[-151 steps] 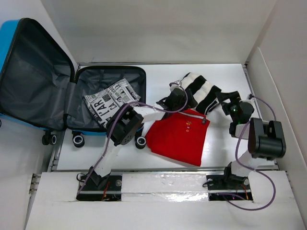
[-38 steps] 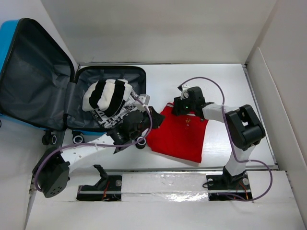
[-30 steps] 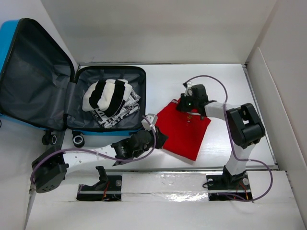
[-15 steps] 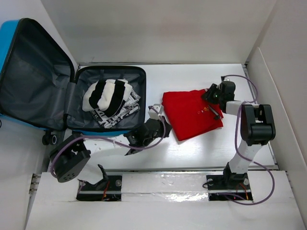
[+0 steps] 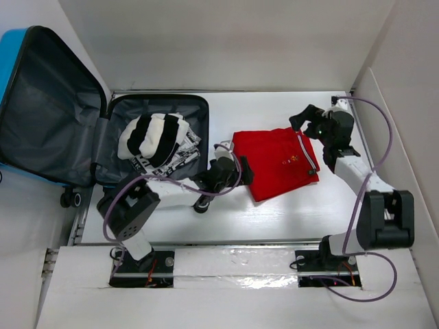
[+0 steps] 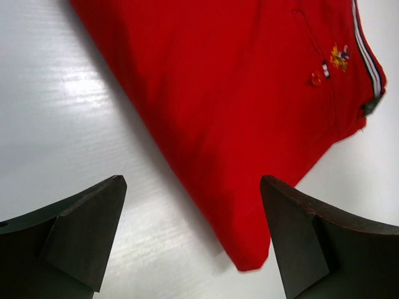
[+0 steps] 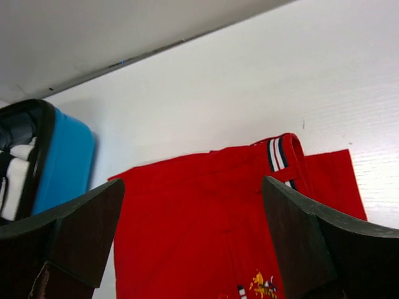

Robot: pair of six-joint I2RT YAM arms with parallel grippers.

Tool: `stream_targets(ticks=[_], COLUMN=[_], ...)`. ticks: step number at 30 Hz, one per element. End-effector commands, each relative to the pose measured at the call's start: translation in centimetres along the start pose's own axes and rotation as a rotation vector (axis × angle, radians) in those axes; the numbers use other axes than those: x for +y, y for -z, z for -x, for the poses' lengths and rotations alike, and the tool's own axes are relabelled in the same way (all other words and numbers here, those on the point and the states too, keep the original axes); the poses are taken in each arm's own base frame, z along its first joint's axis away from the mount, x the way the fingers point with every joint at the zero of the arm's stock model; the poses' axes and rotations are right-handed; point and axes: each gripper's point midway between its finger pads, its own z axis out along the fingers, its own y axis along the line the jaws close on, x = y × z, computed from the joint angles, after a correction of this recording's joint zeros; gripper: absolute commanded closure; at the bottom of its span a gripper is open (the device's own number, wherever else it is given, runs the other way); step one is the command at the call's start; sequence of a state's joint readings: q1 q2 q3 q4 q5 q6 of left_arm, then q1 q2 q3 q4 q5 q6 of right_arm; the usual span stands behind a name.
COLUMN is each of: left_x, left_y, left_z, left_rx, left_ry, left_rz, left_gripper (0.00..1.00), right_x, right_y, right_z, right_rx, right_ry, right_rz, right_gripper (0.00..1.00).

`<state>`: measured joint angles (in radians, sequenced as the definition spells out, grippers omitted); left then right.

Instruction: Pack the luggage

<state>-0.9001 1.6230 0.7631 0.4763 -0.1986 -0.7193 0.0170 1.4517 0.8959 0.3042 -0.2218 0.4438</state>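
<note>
Only the shirt's narrow near corner lies between my fingers. So my left gripper moves outward and down onto the red shirt's luggage-side edge (image 5: 245,149) (image 6: 153,109) next and closes there.
The blue luggage (image 5: 48,110) lies open at the left, its lid leaning against the wall. Its lower half holds a black-and-white striped garment (image 5: 154,137) on top of a newsprint-patterned one (image 5: 185,156). A folded red shirt (image 5: 274,161) lies flat on the table to its right. My left gripper (image 5: 241,171) is open at the shirt's left edge, and in the left wrist view the shirt's near corner (image 6: 249,249) lies between the fingers, ungripped. My right gripper (image 5: 302,127) hovers open over the shirt's far right corner, looking down on the striped collar (image 7: 280,156).
White walls close in the table at the back and right. The luggage's blue shell (image 7: 62,162) and its small black wheels (image 5: 110,200) sit left of the shirt. The left arm stretches low along the luggage's front edge.
My right gripper opened and let go of the red shirt, which was dragged right, turned and now lies flat. The right arm swung back to the right; the left gripper followed the shirt's edge.
</note>
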Motion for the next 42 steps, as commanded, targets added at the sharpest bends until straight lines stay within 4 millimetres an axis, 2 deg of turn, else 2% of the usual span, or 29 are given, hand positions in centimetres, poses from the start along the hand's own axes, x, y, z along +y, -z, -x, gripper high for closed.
stream_targets(ticks=[1,2,3,4,7,8,11,13,14,16,17,19,20,21,22,24,25,28,29,31,32,34,35,36,37,38,40,41,42], left_x=[-1.1,-0.5,-0.1,-0.5,1.1,1.1,2.6,2.7,2.9,2.3,2.1,0.9,1.0,1.3,0.1,-0.4,-0.9,-3.0,-4.8,-5.4,-6.8,-7.0,-6.8,-6.7,-6.0,-4.8,-2.4,-1.7,1.3], left_y=[-1.7,-2.6,-3.1,-3.8,-5.9,-7.2,-9.1,-9.7,-10.2,-10.8,-11.1,-11.6,-11.8,-12.0,-12.1,-11.8,-11.5,-9.7,-8.1,-6.4,-4.4,-2.5,-0.3,1.0,1.9,4.4,6.6,9.0,10.5], left_z=[2.4,1.7,1.6,2.6,1.3,1.3,0.6,0.3,0.5,0.5,0.7,1.5,1.8,2.5,2.7,4.8,5.0,8.3,10.5,13.2,16.0,18.2,21.7,23.0,23.7,27.0,28.9,30.5,32.4], left_rx=[-0.056,-0.045,-0.04,-0.057,-0.029,-0.029,-0.009,-0.005,-0.003,-0.005,-0.016,-0.046,-0.05,-0.055,-0.056,-0.099,-0.089,-0.118,-0.155,-0.181,-0.228,-0.235,-0.297,-0.311,-0.305,-0.372,-0.383,-0.426,-0.467], left_ry=[0.036,0.034,0.038,0.046,0.008,-0.005,-0.061,-0.064,-0.054,-0.046,-0.044,-0.049,-0.047,-0.037,-0.033,-0.018,-0.023,-0.039,-0.049,-0.065,-0.081,-0.095,-0.102,-0.11,-0.117,-0.111,-0.109,-0.104,-0.081], left_rz=[0.045,0.074,0.1,0.104,0.187,0.209,0.304,0.31,0.31,0.284,0.281,0.229,0.217,0.211,0.155,0.088,0.047,-0.044,-0.089,-0.127,-0.168,-0.189,-0.198,-0.209,-0.198,-0.179,-0.128,-0.121,-0.062], left_gripper=[0.13,0.08,0.08,0.08,0.08,0.08,0.1,0.14,0.23,0.31,0.52,0.79,1.0,1.0,1.0,1.0,1.0,1.0,1.0,1.0,1.0,1.0,1.0,1.0,1.0,1.0,1.0,1.0,1.0], right_x=[1.3,1.5,2.3,2.5,4.3,5.0,6.4,6.8,7.5,8.1,8.6,9.1,9.1,9.6,9.5,10.1,10.2,10.4,10.4,10.1,10.0,9.4,9.0,8.9,8.5,8.1,7.7,7.3,7.4], right_y=[2.3,2.8,3.9,4.4,5.9,6.3,7.7,8.3,8.9,9.4,9.7,10.0,10.2,10.6,10.7,11.4,11.6,12.5,12.6,12.8,12.9,12.8,12.7,12.5,12.4,11.8,11.4,11.1,10.8], right_z=[1.9,1.4,2.3,2.5,2.6,2.6,3.0,3.1,3.2,2.9,2.8,2.7,2.5,2.6,2.5,2.6,2.8,3.3,3.4,3.6,3.6,3.7,3.7,3.5,3.7,2.9,2.6,2.6,2.0], right_rx=[-0.09,-0.088,-0.12,-0.131,-0.136,-0.136,-0.159,-0.165,-0.173,-0.174,-0.176,-0.173,-0.173,-0.179,-0.174,-0.186,-0.194,-0.227,-0.237,-0.251,-0.253,-0.263,-0.264,-0.262,-0.268,-0.246,-0.228,-0.224,-0.206], right_ry=[0.032,0.038,0.043,0.049,0.075,0.091,0.11,0.115,0.122,0.127,0.131,0.139,0.144,0.153,0.156,0.17,0.173,0.182,0.179,0.171,0.171,0.166,0.163,0.162,0.158,0.148,0.144,0.137,0.135], right_rz=[0.015,0.015,0.03,0.038,0.094,0.11,0.145,0.16,0.18,0.206,0.221,0.239,0.242,0.254,0.251,0.27,0.272,0.271,0.267,0.249,0.248,0.228,0.215,0.21,0.2,0.194,0.205,0.201,0.213], right_gripper=[0.03,0.03,0.03,0.03,0.03,0.03,0.03,0.03,0.03,0.03,0.03,0.04,0.04,0.04,0.04,0.04,0.04,0.04,0.04,0.04,0.04,0.04,0.04,0.04,0.04,0.03,0.03,0.03,0.03])
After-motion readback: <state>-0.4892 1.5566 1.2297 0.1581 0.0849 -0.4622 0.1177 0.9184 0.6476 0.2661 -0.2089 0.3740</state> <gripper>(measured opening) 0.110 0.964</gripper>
